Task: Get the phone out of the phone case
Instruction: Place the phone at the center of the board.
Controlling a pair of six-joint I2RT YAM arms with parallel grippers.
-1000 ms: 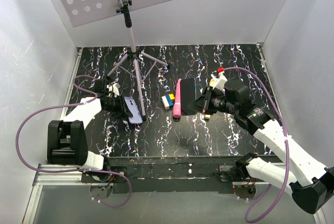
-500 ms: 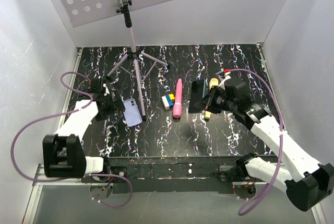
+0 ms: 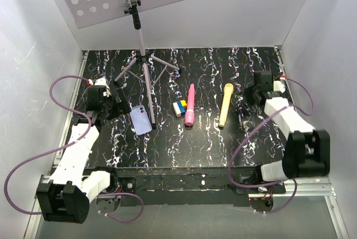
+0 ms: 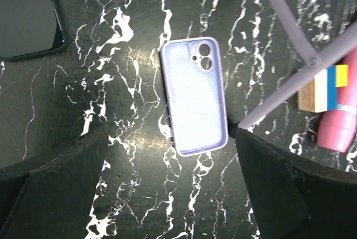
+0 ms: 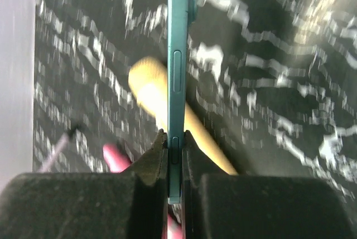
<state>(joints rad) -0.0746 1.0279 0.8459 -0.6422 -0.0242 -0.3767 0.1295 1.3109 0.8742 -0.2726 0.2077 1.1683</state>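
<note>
The phone (image 5: 177, 55) should go onto the bare tabletop beyond the yellow cylinder's far end, as that spot is empty. My right gripper will next move outward, lower it there and release it.
The phone case (image 3: 141, 120) lies flat and empty on the marbled black table, its inside facing up, with the camera cut-outs at its far end. In the left wrist view the phone case (image 4: 194, 97) sits just ahead of my left gripper (image 4: 173, 194), which is wide open and not touching it. From above, the left gripper (image 3: 119, 105) is just left of the case. My right gripper (image 5: 175, 138) is shut on the phone (image 5: 177, 55), seen edge-on as a thin teal slab held clear of the table. The right gripper (image 3: 251, 92) hangs at the far right; the phone is hard to make out there.
A tripod (image 3: 144, 63) with lavender legs stands behind the case, one leg (image 4: 290, 83) passing its right side. A coloured block (image 3: 179, 107), a pink cylinder (image 3: 189, 105) and a yellow cylinder (image 3: 225, 105) lie mid-table. A dark flat slab (image 4: 28, 16) lies left of the case.
My left gripper opened, let go of the case and drew back to the left; the case now lies on the table. My right arm swung the phone away to the far right.
</note>
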